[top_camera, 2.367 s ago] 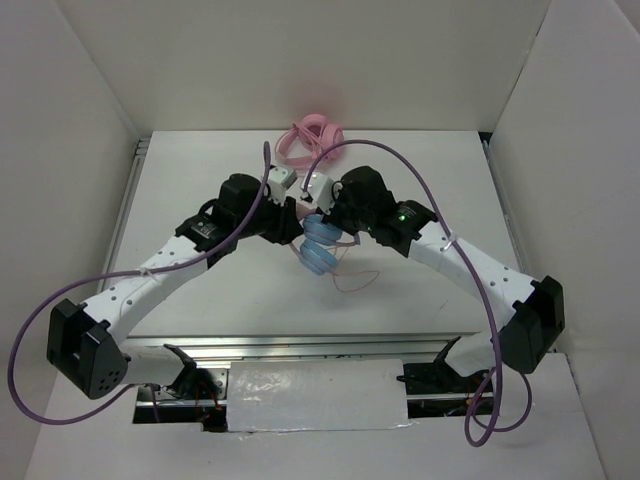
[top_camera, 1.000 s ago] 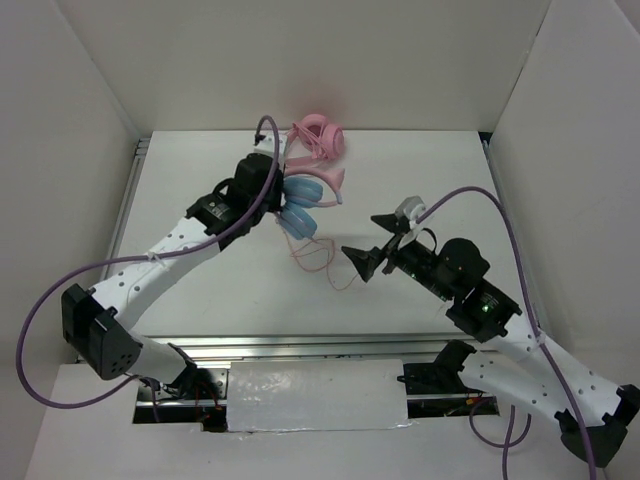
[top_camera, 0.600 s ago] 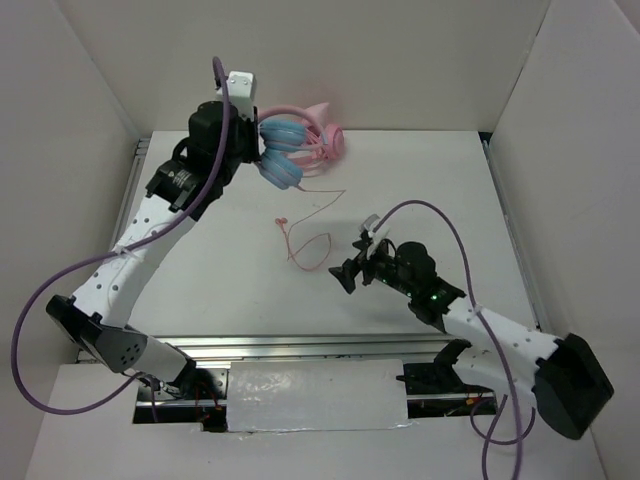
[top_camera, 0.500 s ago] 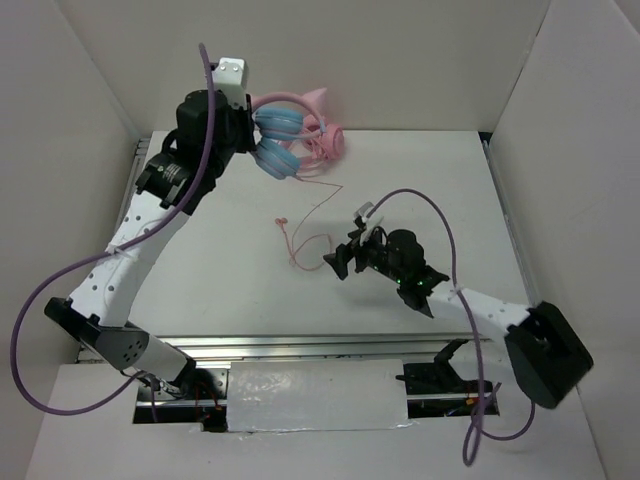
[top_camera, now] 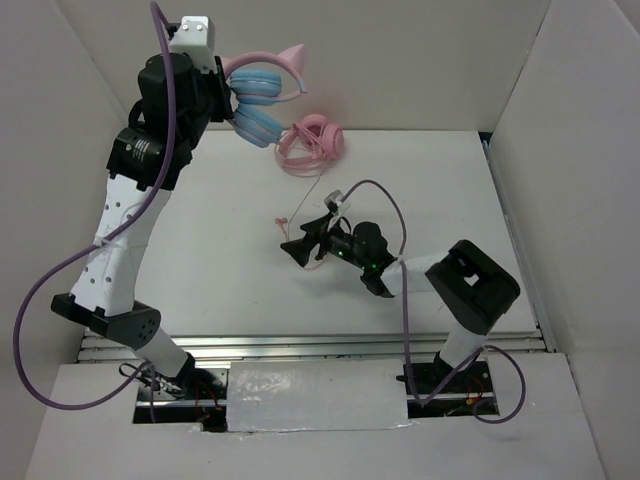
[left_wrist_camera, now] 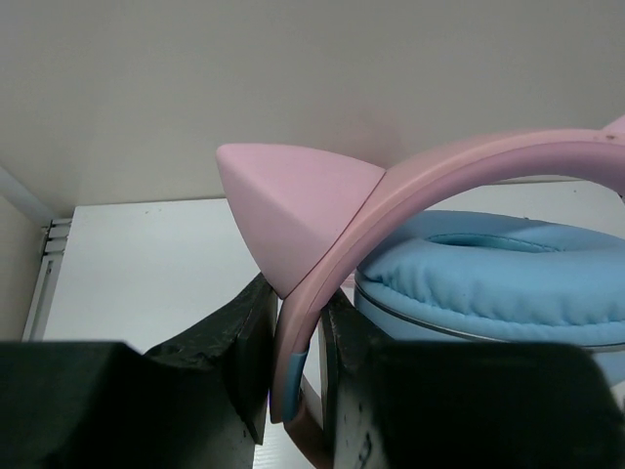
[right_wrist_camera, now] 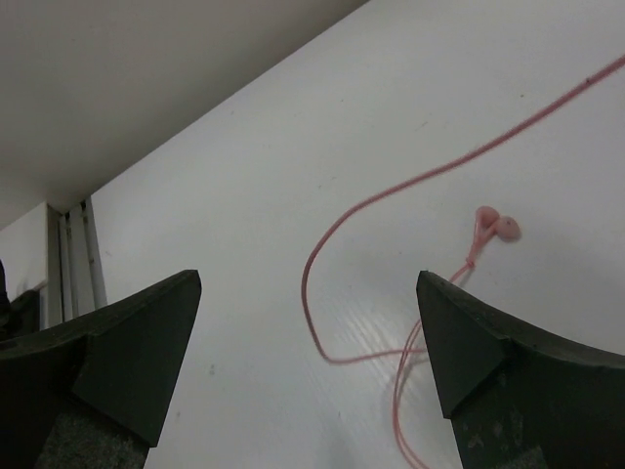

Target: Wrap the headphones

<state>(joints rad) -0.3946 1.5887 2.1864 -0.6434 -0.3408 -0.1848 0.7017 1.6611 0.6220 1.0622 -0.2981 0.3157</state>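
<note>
I will next bring my right gripper to the left in the top view and close it on the pink cable's bend, because this part of the cable is still ahead of its open fingers.
The headphones [top_camera: 258,88], with light blue ear cups and a pink cat-ear headband, hang high in the air at the back left. My left gripper [top_camera: 220,95] is shut on the pink headband [left_wrist_camera: 293,332] just below one cat ear [left_wrist_camera: 293,205], and a blue ear cup [left_wrist_camera: 498,269] sits right beside the fingers. Their thin pink cable [top_camera: 305,208] trails down onto the table. My right gripper [top_camera: 305,240] stands open low over the table, and a loop of the cable [right_wrist_camera: 322,322] lies ahead of its fingers, untouched. The cable's small pink earbuds rest just to the left of that gripper.
An all-pink pair of headphones [top_camera: 312,143] lies on the table at the back centre, near the rear wall. White walls enclose the table on the left, back and right. A metal rail [right_wrist_camera: 68,264] runs along the table's left edge.
My left arm has lifted the headphones higher and further back-left, drawing the cable out. My right gripper has moved left across the table, opened wide, and now stands over the cable.
</note>
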